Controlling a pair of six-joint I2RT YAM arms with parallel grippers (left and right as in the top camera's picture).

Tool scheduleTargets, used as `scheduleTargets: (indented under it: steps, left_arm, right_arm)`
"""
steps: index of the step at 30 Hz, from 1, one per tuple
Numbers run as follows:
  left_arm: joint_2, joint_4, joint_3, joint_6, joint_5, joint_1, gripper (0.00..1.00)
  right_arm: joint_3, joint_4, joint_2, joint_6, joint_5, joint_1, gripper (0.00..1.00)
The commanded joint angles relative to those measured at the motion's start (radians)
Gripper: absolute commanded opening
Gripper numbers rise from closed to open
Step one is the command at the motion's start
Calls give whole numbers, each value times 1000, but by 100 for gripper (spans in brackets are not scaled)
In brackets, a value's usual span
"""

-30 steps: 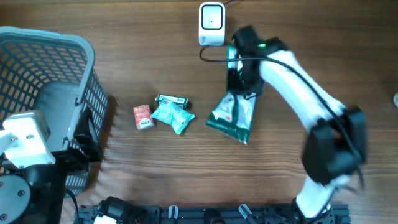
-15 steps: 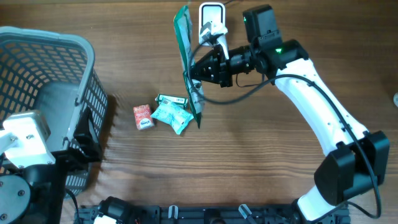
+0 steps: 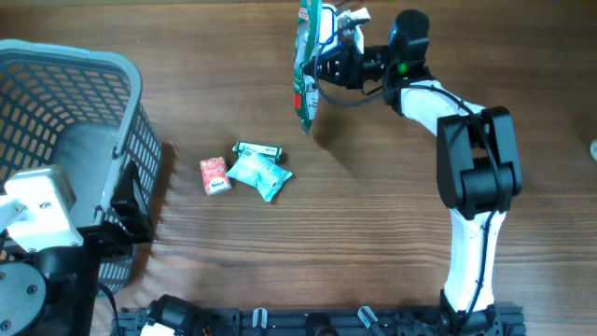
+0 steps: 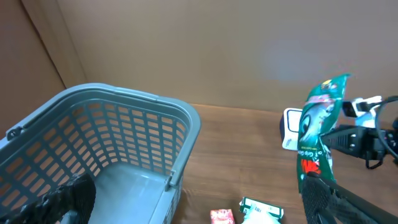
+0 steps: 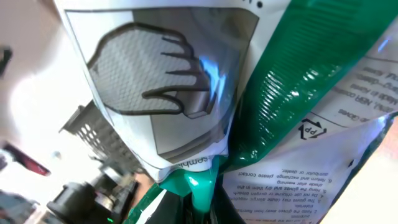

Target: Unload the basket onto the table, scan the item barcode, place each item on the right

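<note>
My right gripper tilts down, lowers back and releases the glove packet (image 3: 306, 70) next, since the tabletop (image 3: 306, 185) beside the teal packet lies below, nearer my base.
The item is a green and white glove packet (image 3: 306, 70), held upright above the far edge of the table. My right gripper (image 3: 328, 63) is shut on the middle of its back. In the right wrist view the packet (image 5: 205, 93) fills the frame, with its green seam pinched between the fingers at the bottom. I cannot make out a barcode among the print. The white scanner (image 4: 290, 129) stands just behind the packet (image 4: 317, 134), and the overhead view hides most of it. My left gripper (image 4: 194, 194) is open and empty, next to the basket.
A grey plastic basket (image 3: 89, 58) takes up the left of the table, with my left arm beside it. A small red box (image 3: 214, 175), a teal packet (image 3: 258, 175) and a green box (image 3: 258, 149) lie together mid-table. The right arm's own cable trails along it.
My right arm has lifted the packet off the table and swung it up and away to the far edge, in front of the scanner. The left arm has not moved.
</note>
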Motion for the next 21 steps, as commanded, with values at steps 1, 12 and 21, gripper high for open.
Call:
scheduleTargets:
  steps: [1, 12, 21]
  left_arm:
    - [-2, 2, -1, -9, -12, 3, 100]
    - [-2, 2, -1, -10, -12, 3, 100]
    - [-2, 3, -1, -10, -12, 3, 100]
  right_arm:
    - [16, 42, 27, 342, -13, 2, 5]
    - [16, -146, 27, 559, 213, 172, 5]
    - [16, -1229, -212, -86, 863, 235, 5]
